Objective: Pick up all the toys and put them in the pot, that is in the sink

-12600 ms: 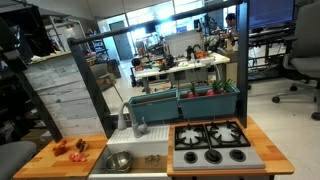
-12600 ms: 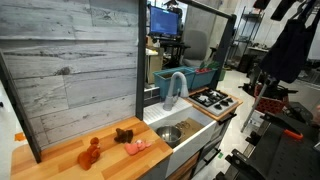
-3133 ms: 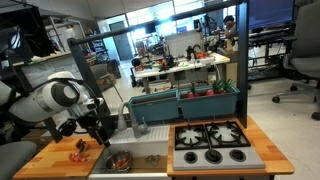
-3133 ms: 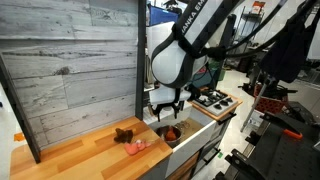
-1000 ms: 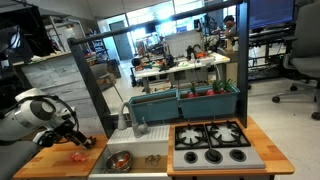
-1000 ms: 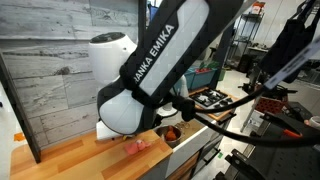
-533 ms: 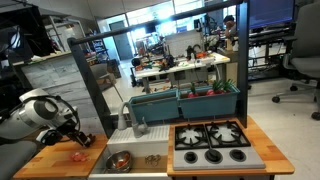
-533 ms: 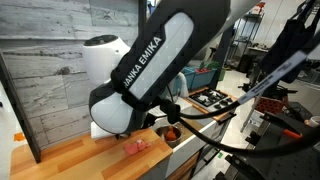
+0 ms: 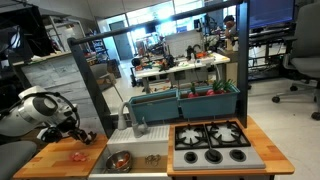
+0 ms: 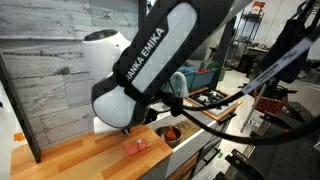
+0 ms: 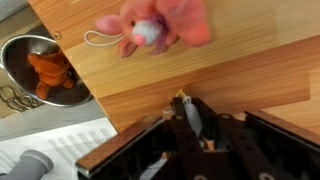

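Observation:
My gripper will next rise to clear the rim of the steel pot to its left in the wrist view, move across over the pot and go down to release the toy.
In the wrist view my gripper (image 11: 192, 118) stands just above the wooden counter, its fingers drawn together on a small dark brown toy with a white head and a yellow tip (image 11: 187, 108). A pink plush toy (image 11: 155, 25) lies on the wood beyond the fingers, apart from them. The steel pot (image 11: 18, 52) sits in the sink with an orange toy (image 11: 50, 70) inside it. In an exterior view the gripper (image 9: 82, 137) is low over the counter, with the pink toy (image 9: 78, 155) beside it and the pot (image 9: 118, 160) to its right. The pink toy (image 10: 135, 146) also shows under the arm.
A grey faucet (image 9: 128, 115) rises behind the sink (image 9: 150, 160). A grey gas stove (image 9: 212, 143) with black grates fills the counter beyond the sink. A grey plank wall (image 10: 60, 60) backs the wooden counter (image 10: 70, 160). The arm's bulk hides much of the counter.
The jaws have gone from wide open to closed on the small toy. The arm has moved a long way down and across over the counter. The pink toy has not moved.

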`<state>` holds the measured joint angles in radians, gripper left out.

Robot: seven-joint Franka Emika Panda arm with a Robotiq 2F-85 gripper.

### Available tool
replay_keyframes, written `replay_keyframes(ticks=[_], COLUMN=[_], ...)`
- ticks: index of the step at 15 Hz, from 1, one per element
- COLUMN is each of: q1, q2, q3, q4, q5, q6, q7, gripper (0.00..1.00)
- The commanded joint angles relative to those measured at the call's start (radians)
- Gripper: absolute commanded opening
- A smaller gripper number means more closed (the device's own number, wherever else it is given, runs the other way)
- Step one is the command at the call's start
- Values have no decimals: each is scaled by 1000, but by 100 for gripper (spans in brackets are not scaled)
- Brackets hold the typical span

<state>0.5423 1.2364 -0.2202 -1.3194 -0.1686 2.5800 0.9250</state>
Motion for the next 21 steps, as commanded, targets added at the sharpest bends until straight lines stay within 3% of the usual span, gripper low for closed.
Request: replay_keyframes(ticks=[1,4,7,9,13,16,17,18,21], q1=[37,12,-49,-102,-180,-202,-204,-203,-188], q2=[-185,-282,-286,-255,-188,-151,-145,-140,-154], q3=[-43,-65,-59,-38,-13,-6,-4,-4,-3], q4=[-232,-374,-409,-382,-326,-291,-286,-280,-297], q5=[-37,-36,-21,-11,6,14,15,15,9], q6=[-8,4,-77,-140,-126,-120,-116,-113,-80], q7=[15,31,29,14,12,14,12,13,17], gripper=[4,4,4,4,4,4,40,41,63])
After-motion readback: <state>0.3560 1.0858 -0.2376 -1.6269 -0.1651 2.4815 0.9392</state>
